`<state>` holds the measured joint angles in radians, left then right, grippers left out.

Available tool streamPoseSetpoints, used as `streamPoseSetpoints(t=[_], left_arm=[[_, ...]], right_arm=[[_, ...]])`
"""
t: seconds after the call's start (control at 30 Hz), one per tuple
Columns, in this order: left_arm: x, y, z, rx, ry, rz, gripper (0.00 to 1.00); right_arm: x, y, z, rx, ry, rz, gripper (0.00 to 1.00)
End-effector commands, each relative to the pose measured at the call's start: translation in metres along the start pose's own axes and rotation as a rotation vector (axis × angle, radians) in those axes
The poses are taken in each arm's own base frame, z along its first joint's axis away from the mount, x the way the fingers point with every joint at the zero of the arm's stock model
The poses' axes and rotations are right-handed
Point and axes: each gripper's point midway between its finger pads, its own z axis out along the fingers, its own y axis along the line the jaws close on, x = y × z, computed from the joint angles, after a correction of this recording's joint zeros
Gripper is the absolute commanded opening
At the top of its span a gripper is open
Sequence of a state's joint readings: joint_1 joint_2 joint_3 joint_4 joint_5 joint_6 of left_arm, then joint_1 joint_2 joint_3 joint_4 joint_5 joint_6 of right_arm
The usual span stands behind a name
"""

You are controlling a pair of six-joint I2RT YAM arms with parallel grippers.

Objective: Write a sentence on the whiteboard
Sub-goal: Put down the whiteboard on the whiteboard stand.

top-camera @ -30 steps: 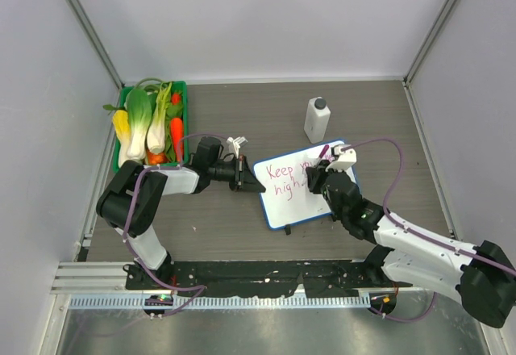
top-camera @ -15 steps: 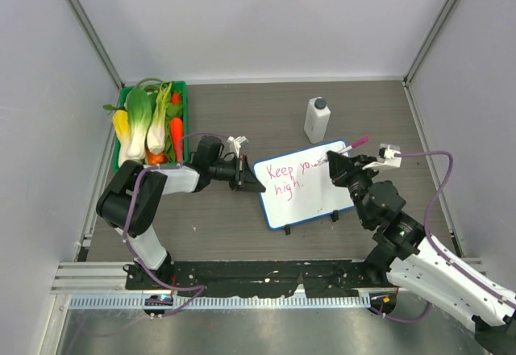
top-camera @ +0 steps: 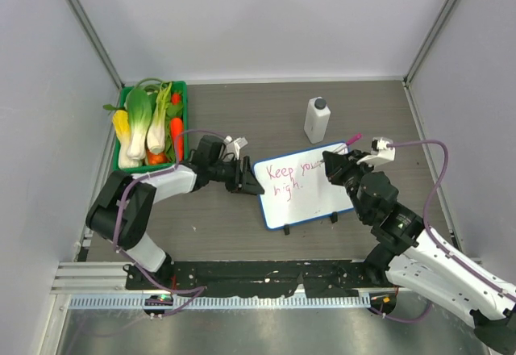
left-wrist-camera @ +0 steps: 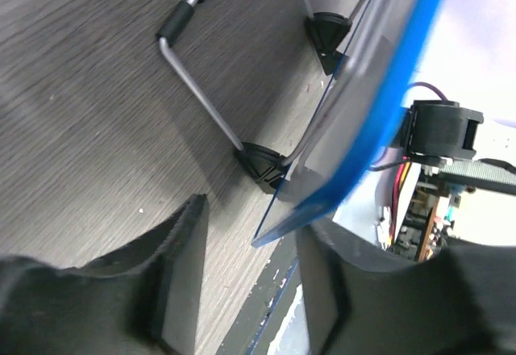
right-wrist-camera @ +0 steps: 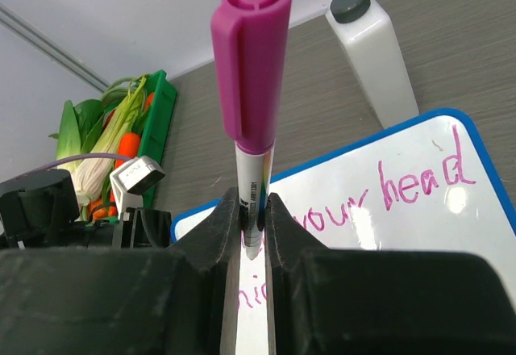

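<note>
My right gripper moves back and down to the tabletop by the board's near edge [top-camera: 323, 234] and releases the marker next, as the sentence [top-camera: 286, 176] is written.
The whiteboard [top-camera: 302, 200] stands tilted on its black feet in mid-table, with the pink sentence [top-camera: 286, 176] "Keep your head high" on it. My left gripper [top-camera: 248, 179] is open at the board's left edge. In the left wrist view the blue rim [left-wrist-camera: 379, 129] passes between the parted fingers [left-wrist-camera: 181, 266], close to the right one. My right gripper [top-camera: 332, 165] hovers over the board's upper right part, shut on a marker [right-wrist-camera: 251, 64] with its pink cap up. The tip points down at the whiteboard [right-wrist-camera: 387, 234] and its writing [right-wrist-camera: 403, 185].
A white bottle [top-camera: 316, 119] with a dark cap stands just behind the board. A green basket [top-camera: 184, 121] of vegetables sits at the back left. The board's wire leg [left-wrist-camera: 201, 97] and black foot [left-wrist-camera: 262, 165] rest on the wood table.
My left jaws have parted from the board's left edge. The right arm pulled the marker back from the writing toward the board's upper right.
</note>
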<state>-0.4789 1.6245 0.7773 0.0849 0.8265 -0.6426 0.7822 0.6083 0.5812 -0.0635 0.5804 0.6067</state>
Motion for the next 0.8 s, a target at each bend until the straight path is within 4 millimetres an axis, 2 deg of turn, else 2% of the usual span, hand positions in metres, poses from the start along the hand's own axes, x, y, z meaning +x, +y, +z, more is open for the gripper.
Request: streamPoseSetpoints(t=[0.0,0.2,0.37,0.6,0.77], left_arm=[[0.005,0.009,-0.013,-0.112,-0.033,0.035,0.56],[-0.006,-0.01,-0.026,-0.101,-0.107,0.099,0.77],[-0.012,-0.025,-0.037,-0.076,-0.173,0.128,0.88],[-0.016,-0.04,-0.054,-0.08,-0.254,0.152,1.0],[-0.017,-0.046,-0.065,-0.094,-0.312,0.153,1.0]], right_arm=[[-0.018,0.017,-0.001,-0.035,-0.019,0.07,0.01],[-0.012,0.02,0.001,-0.042,0.005,0.093,0.01],[-0.004,0.02,0.001,-0.041,0.035,0.097,0.01],[0.011,0.02,-0.003,-0.039,0.103,0.149,0.01],[0.03,0.019,-0.009,-0.045,0.18,0.211,0.01]])
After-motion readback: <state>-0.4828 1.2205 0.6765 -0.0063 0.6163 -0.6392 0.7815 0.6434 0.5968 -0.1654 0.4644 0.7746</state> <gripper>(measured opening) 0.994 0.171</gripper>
